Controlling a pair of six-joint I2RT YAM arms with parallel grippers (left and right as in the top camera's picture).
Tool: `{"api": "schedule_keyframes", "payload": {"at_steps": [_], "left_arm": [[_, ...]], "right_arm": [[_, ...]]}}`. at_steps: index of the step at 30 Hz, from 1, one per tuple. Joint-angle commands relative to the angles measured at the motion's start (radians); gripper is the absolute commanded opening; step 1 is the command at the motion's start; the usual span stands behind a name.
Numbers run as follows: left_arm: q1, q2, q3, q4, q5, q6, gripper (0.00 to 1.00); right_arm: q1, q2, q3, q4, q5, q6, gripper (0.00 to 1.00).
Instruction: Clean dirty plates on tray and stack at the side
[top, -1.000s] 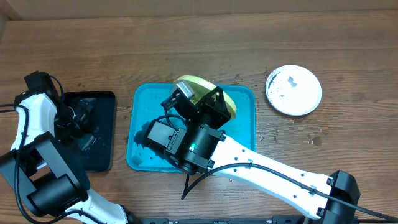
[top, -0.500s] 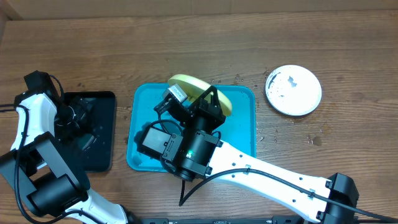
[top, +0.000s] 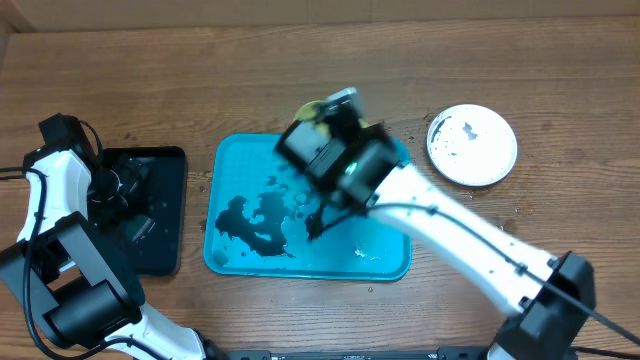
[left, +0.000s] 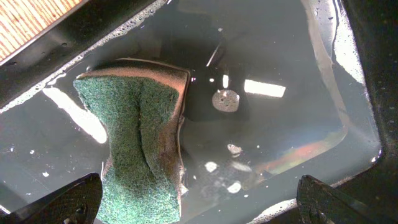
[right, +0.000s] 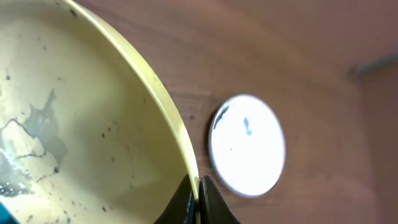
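The robot's right gripper should swing to the right in the overhead view and go down to let go of the rim of the yellow-green plate on top of the white plate (top: 472, 145) (right: 247, 145), because that white plate lies beside the tray.
My right gripper (right: 198, 186) is shut on the rim of the yellow-green plate (right: 81, 124), lifted above the far edge of the turquoise tray (top: 390, 262); overhead only a sliver of this plate (top: 312, 110) shows behind the blurred gripper (top: 325, 128). The white plate (top: 472, 145) lies on the wood right of the tray, and shows in the right wrist view (right: 247, 144). Black smears (top: 255, 218) and water lie on the tray floor. The light blue plate is out of view. My left gripper (left: 199, 202) is open over a green sponge (left: 140, 137).
A black tray (top: 165, 215) of water stands left of the turquoise tray, with the sponge in it and my left arm (top: 60, 190) above it. Water drops speckle the wood near the white plate.
My right gripper has lifted the yellow-green plate off the tray and swung it up and right, uncovering the smeared tray floor. The left arm has not moved.
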Motion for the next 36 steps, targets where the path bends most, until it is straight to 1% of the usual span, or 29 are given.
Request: {"api": "schedule_keyframes", "payload": {"at_steps": [1, 3, 5, 6, 7, 8, 12, 15, 18, 26, 29, 31, 32, 33, 34, 36], "left_arm": [[0.004, 0.013, 0.018, 0.001, 0.006, 0.008, 1.00], [0.004, 0.013, 0.018, 0.001, 0.006, 0.008, 1.00], [0.003, 0.013, 0.018, 0.001, 0.006, 0.008, 1.00], [0.004, 0.013, 0.018, 0.001, 0.006, 0.008, 1.00], [0.004, 0.013, 0.018, 0.001, 0.006, 0.008, 1.00], [0.004, 0.013, 0.018, 0.001, 0.006, 0.008, 0.99], [0.004, 0.013, 0.018, 0.001, 0.007, 0.008, 1.00], [0.004, 0.013, 0.018, 0.001, 0.006, 0.008, 1.00], [0.004, 0.013, 0.018, 0.001, 0.006, 0.008, 1.00], [0.004, 0.013, 0.018, 0.001, 0.006, 0.008, 1.00], [0.003, 0.013, 0.018, 0.001, 0.006, 0.008, 1.00], [0.004, 0.013, 0.018, 0.001, 0.006, 0.008, 1.00], [0.004, 0.013, 0.018, 0.001, 0.006, 0.008, 1.00], [0.004, 0.013, 0.018, 0.001, 0.006, 0.008, 1.00], [0.004, 0.013, 0.018, 0.001, 0.006, 0.008, 1.00], [0.004, 0.013, 0.018, 0.001, 0.006, 0.008, 1.00]], "right_arm": [[-0.191, -0.021, 0.014, 0.006, -0.262, 0.169, 0.04], [-0.311, -0.021, 0.014, 0.013, -0.422, 0.169, 0.04], [-0.468, -0.021, 0.014, 0.014, -0.592, 0.169, 0.04], [-0.582, -0.021, 0.014, 0.012, -0.688, 0.169, 0.04], [-0.657, -0.021, 0.014, 0.009, -0.739, 0.169, 0.04], [-0.801, -0.020, 0.008, 0.006, -0.818, 0.169, 0.04], [-0.999, -0.018, -0.029, 0.016, -0.894, 0.161, 0.04], [-1.084, -0.015, -0.084, 0.042, -0.895, 0.161, 0.04], [-1.119, -0.015, -0.156, 0.106, -0.895, 0.161, 0.04], [-1.097, -0.014, -0.358, 0.268, -0.897, 0.192, 0.04], [-1.078, -0.012, -0.390, 0.295, -0.896, 0.192, 0.05], [-1.052, -0.012, -0.397, 0.300, -0.900, 0.187, 0.42], [-1.043, -0.012, -0.397, 0.303, -0.912, 0.168, 0.65], [-1.032, -0.012, -0.397, 0.307, -0.937, 0.138, 0.78], [-1.024, -0.012, -0.397, 0.310, -0.964, 0.111, 0.86], [-1.011, -0.013, -0.390, 0.303, -1.012, 0.077, 0.96]]}}
